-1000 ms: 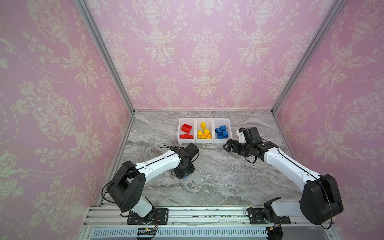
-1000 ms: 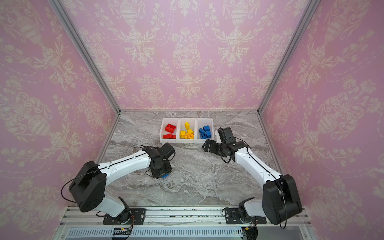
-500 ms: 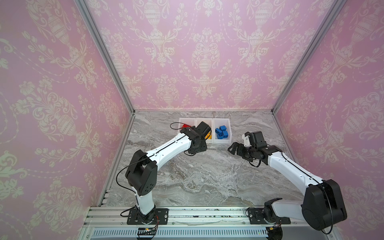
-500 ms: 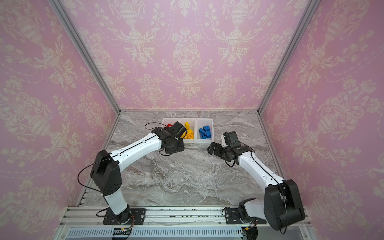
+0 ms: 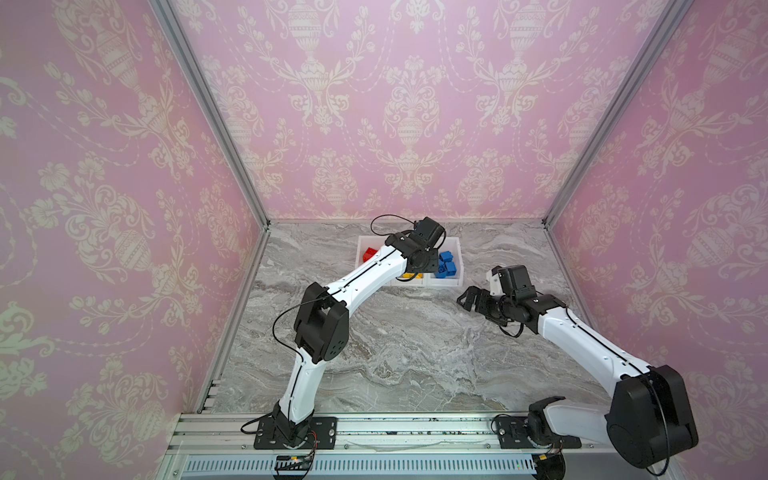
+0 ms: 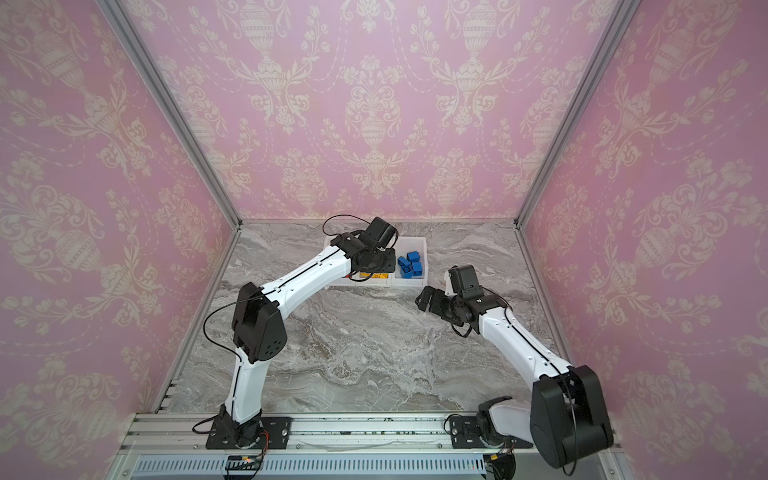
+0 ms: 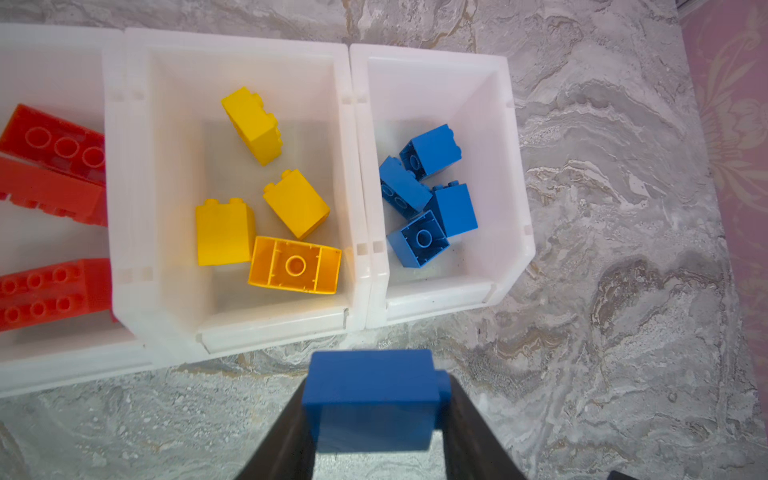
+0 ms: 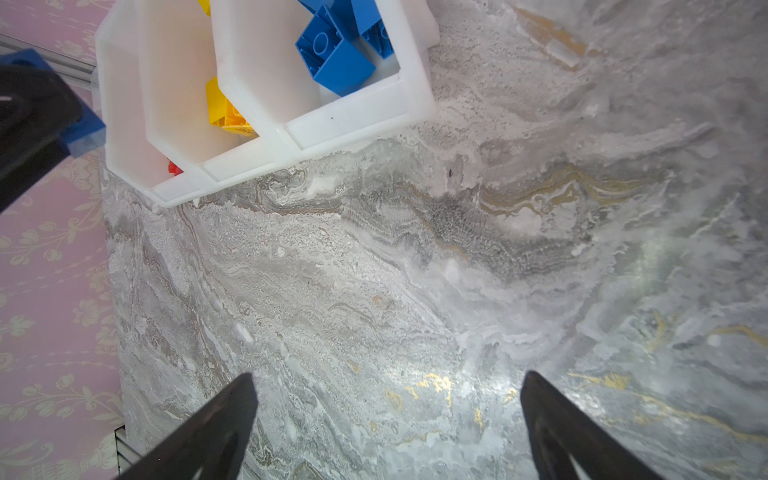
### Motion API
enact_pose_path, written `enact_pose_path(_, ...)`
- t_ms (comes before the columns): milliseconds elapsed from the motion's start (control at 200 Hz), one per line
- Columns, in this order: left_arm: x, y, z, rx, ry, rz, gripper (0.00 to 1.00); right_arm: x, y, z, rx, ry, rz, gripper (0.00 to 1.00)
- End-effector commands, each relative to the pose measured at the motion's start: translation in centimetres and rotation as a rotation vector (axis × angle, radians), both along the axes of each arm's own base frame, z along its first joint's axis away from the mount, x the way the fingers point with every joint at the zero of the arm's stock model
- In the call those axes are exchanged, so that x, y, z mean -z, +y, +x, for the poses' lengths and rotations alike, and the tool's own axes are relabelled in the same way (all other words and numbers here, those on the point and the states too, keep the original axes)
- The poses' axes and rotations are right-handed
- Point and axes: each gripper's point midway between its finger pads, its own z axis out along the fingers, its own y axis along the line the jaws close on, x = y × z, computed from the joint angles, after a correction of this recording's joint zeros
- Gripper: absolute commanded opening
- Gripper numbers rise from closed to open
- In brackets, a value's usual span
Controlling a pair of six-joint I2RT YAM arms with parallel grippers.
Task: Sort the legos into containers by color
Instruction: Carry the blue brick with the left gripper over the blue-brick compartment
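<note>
My left gripper holds a lego and will next move outward and down over the bin of blue legos to let it go, since that bin is below and outward of it.
The containers are three joined white bins (image 7: 270,328) at the back of the table (image 5: 446,283) (image 6: 409,283). Red legos (image 7: 50,166) lie in one end bin, yellow legos (image 7: 266,216) in the middle one, and blue legos (image 7: 428,199) in the other end bin. My left gripper (image 7: 374,415) is shut on a blue lego (image 7: 372,395), held above the table just in front of the bins. In both top views its wrist (image 5: 424,259) hides the fingers. My right gripper (image 8: 384,399) (image 5: 469,297) stands open and empty over bare marble, front-right of the bins.
The marble table (image 5: 415,353) is walled in pink on three sides. The left arm (image 5: 361,278) stretches diagonally across the table's middle to the bins. The right wrist view shows the left gripper's blue lego (image 8: 83,133) beside the bins (image 8: 353,112).
The left arm swung from the front-middle of the table up to the bins, carrying the blue lego. The right gripper drew back a little from the bins, still open.
</note>
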Motion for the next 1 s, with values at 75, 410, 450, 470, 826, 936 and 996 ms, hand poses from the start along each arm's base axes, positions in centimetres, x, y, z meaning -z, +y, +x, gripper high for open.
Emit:
enact_pose_path(75, -1.0, -2.3, 3.8, 0.070, -0.155, -0.003, 0.35, -0.5, -0.2, -0.5, 0.018, -0.007, 0.017, 1.00)
enact_pose_path(410, -0.1, -5.9, 7.3, 0.152, -0.262, -0.024, 0.35, -1.0, -0.6, -1.0, 0.025, -0.021, 0.011, 1.00)
enact_pose_path(450, 0.1, -6.3, 7.6, 0.161, -0.267, -0.026, 0.35, -1.0, -0.6, -1.1, 0.025, -0.022, 0.009, 1.00)
enact_pose_path(470, 0.2, -6.3, 7.8, 0.162, -0.270, -0.025, 0.35, -1.0, -0.6, -1.1, 0.025, -0.021, 0.008, 1.00)
enact_pose_path(826, 2.6, -6.3, 10.0, 0.163, -0.263, -0.014, 0.36, -1.3, -0.7, -1.1, 0.027, -0.027, 0.011, 1.00)
enact_pose_path(936, 3.0, -6.1, 10.2, 0.163, -0.262, -0.005, 0.42, -1.3, -0.7, -1.1, 0.028, -0.027, 0.009, 1.00)
enact_pose_path(996, 2.9, -6.1, 10.2, 0.161, -0.263, -0.002, 0.49, -1.4, -0.7, -1.1, 0.028, -0.028, 0.009, 1.00)
